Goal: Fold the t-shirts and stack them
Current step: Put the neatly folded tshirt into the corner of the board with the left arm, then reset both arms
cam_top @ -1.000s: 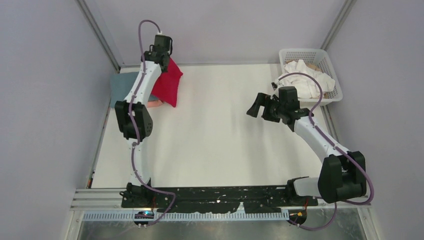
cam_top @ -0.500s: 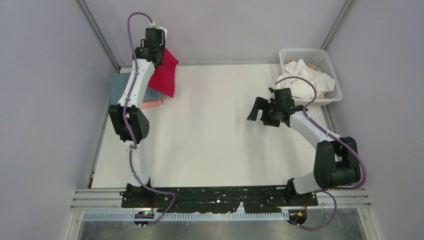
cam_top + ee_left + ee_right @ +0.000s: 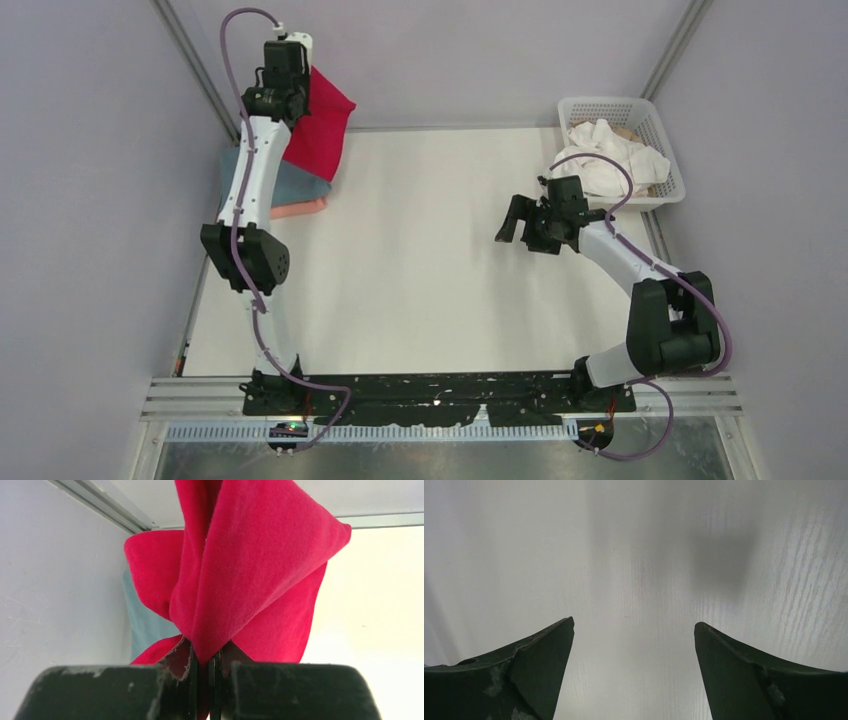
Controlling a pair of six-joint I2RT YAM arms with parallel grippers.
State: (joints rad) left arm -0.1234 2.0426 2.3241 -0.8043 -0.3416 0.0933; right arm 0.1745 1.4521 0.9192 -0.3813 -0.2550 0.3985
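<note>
My left gripper lowers the red t-shirt leftward in the top view onto the blue-grey t-shirt [image 3: 287, 182] [image 3: 149, 625] next. The red t-shirt hangs toward the table beside the stack.
My left gripper [image 3: 297, 92] is raised high at the far left and shut on the folded bright red t-shirt [image 3: 320, 130], which hangs from its jaws; in the left wrist view the red t-shirt [image 3: 260, 570] is pinched at the gripper [image 3: 204, 664]. Below it lies a stack with the blue-grey t-shirt [image 3: 292, 182] over the salmon pink t-shirt [image 3: 300, 209]; the blue-grey t-shirt also shows in the left wrist view [image 3: 145, 625]. White t-shirts [image 3: 612, 158] fill the basket. My right gripper [image 3: 512, 218] is open and empty over bare table, as in the right wrist view [image 3: 634, 627].
The white lattice basket [image 3: 667, 150] stands at the far right corner. Grey walls and metal frame posts close in the table's left, back and right sides. The white table top [image 3: 420, 270] lies between the arms.
My left gripper has lifted the red t-shirt higher and further toward the back left, over the stack. My right arm moved down slightly, then stayed still.
</note>
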